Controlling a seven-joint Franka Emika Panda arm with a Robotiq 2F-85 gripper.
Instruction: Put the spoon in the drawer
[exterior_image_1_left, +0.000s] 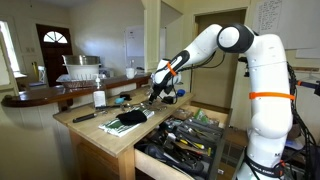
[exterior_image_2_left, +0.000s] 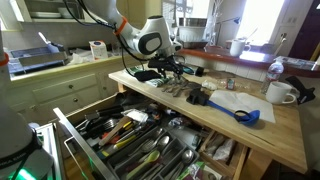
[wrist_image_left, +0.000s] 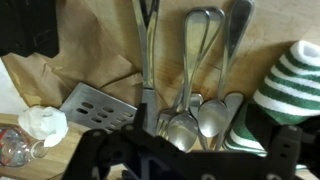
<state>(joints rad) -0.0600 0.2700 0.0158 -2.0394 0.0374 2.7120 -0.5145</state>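
The gripper moves down next over the spoon nearest the knife, onto its thin handle (wrist_image_left: 189, 86).
Several metal spoons (wrist_image_left: 182, 126) lie side by side with a fork and a knife on the wooden counter, bowls toward me in the wrist view. They also show in an exterior view (exterior_image_2_left: 182, 88). My gripper (wrist_image_left: 185, 150) hovers just above them, open and empty, its dark fingers on either side of the spoon bowls. It shows in both exterior views (exterior_image_1_left: 155, 93) (exterior_image_2_left: 165, 68). The drawer (exterior_image_1_left: 222, 135) below the counter is pulled open and full of mixed utensils; it also shows in the exterior view nearer to it (exterior_image_2_left: 72, 128).
A green-and-white striped cloth (wrist_image_left: 295, 80) lies right of the spoons. A slotted metal spatula (wrist_image_left: 95, 105) and crumpled white paper (wrist_image_left: 42, 123) lie to their left. A blue scoop (exterior_image_2_left: 245, 114), a white mug (exterior_image_2_left: 280, 93) and a bottle (exterior_image_1_left: 99, 97) stand on the counter.
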